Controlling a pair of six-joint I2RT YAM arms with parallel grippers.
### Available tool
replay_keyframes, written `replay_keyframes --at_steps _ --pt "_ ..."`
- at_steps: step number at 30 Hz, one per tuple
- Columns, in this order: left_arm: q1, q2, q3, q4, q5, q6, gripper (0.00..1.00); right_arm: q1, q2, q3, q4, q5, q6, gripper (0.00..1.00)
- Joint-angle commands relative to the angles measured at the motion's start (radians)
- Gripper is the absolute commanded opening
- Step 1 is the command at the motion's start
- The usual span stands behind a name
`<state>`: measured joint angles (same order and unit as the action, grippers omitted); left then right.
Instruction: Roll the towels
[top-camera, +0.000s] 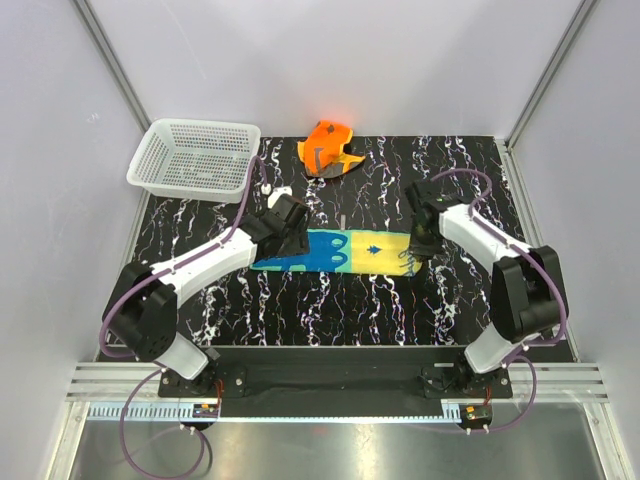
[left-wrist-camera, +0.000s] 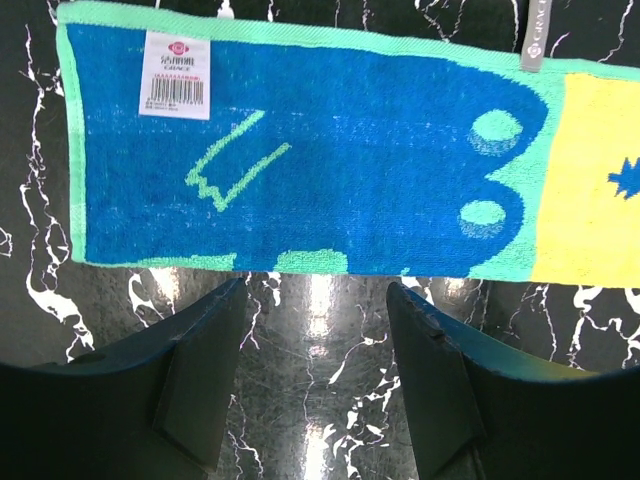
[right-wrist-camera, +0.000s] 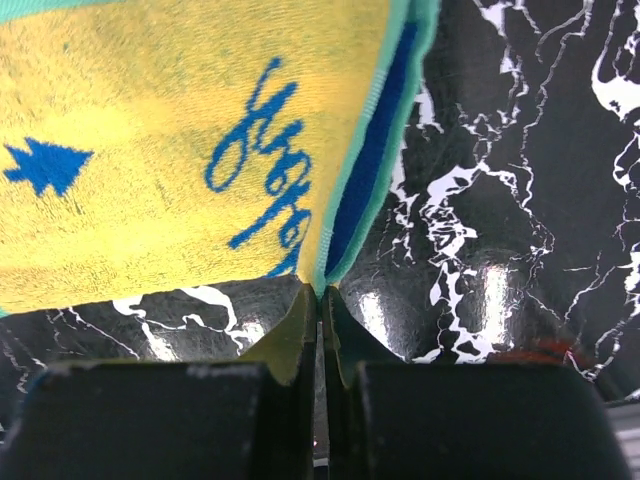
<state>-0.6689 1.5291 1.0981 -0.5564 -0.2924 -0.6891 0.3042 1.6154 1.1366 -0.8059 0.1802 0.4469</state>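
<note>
The towel's corner is lifted. My right gripper will next carry the corner across the towel's yellow part toward the blue tree shape (top-camera: 374, 250) (right-wrist-camera: 49, 167) and then let the corner go.
The yellow towel (top-camera: 335, 251) lies flat across the middle of the table, teal-blue at its left half and yellow with dark lettering at its right. My left gripper (top-camera: 290, 238) is open at the blue end; in the left wrist view (left-wrist-camera: 315, 290) its fingers stand just short of the towel's near edge (left-wrist-camera: 320, 150), with bare table between them. My right gripper (top-camera: 418, 255) is shut on the towel's right near corner (right-wrist-camera: 320, 292); that edge (right-wrist-camera: 375, 150) is lifted and shows the blue back. The orange towel (top-camera: 328, 147) lies crumpled at the back.
A white mesh basket (top-camera: 195, 158) stands at the back left corner. The table is black marble-patterned (top-camera: 330, 310), with grey enclosure walls on three sides. A small white object (top-camera: 280, 190) lies near the basket.
</note>
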Motion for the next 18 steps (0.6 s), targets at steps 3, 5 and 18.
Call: replay_keyframes --at_steps 3,5,18 --pt "-0.005 -0.018 -0.007 0.067 -0.013 0.003 0.63 0.128 0.066 0.092 -0.090 0.128 -0.031 0.00" --pt "-0.005 -0.020 -0.007 0.067 -0.016 0.008 0.63 0.168 0.096 0.107 -0.099 0.127 -0.042 0.00" --pt "-0.003 -0.038 -0.001 0.033 -0.045 0.008 0.64 0.345 0.224 0.222 -0.118 0.148 -0.146 0.00"
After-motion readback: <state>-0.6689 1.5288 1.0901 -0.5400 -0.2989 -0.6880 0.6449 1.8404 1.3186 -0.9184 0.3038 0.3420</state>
